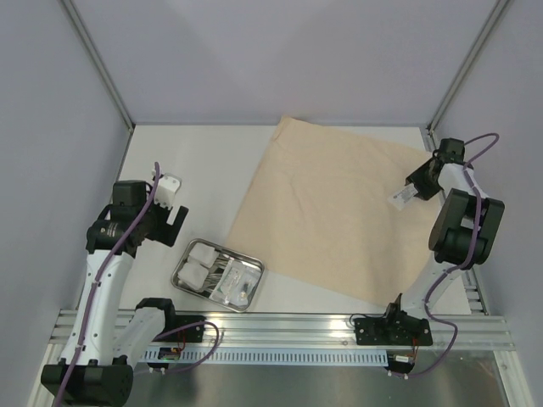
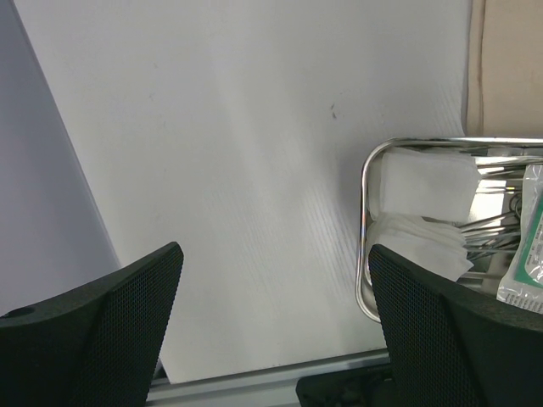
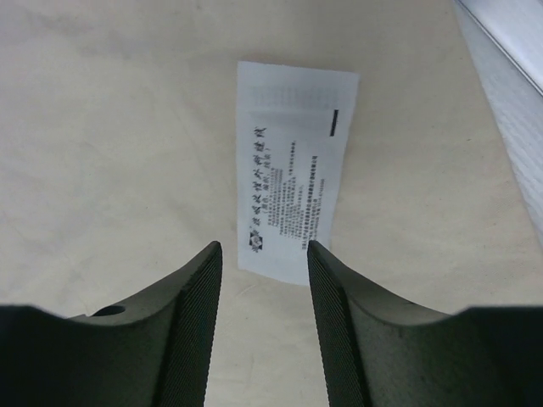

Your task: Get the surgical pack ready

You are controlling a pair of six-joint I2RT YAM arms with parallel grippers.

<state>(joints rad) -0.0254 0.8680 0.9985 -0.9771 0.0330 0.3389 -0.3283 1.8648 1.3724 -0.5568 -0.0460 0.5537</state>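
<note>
My right gripper lowers onto its printed part [image 1: 405,195] [image 3: 287,198] next, to pinch it near one long edge, since the packet lies flat beneath my raised fingers.
The tan wrap sheet [image 1: 331,203] lies spread over the middle and right of the table. A white printed packet [image 3: 293,161] rests flat on it near the right corner. My right gripper [image 3: 263,250] hovers just behind the packet, jaws open and apart from it, gripping nothing; from above it [image 1: 413,188] sits over that corner. The steel tray [image 1: 259,264] stands at the front left with white gauze pads [image 2: 428,185], steel instruments [image 2: 492,229] and a clear packet [image 2: 526,246] inside. My left gripper [image 2: 276,322] is wide open above bare table, left of the tray rim [image 2: 365,178].
Grey enclosure walls close in the table at the left, back and right. A metal rail [image 1: 280,326] runs along the front edge by the arm bases. White table surface [image 3: 509,76] shows past the wrap's right edge.
</note>
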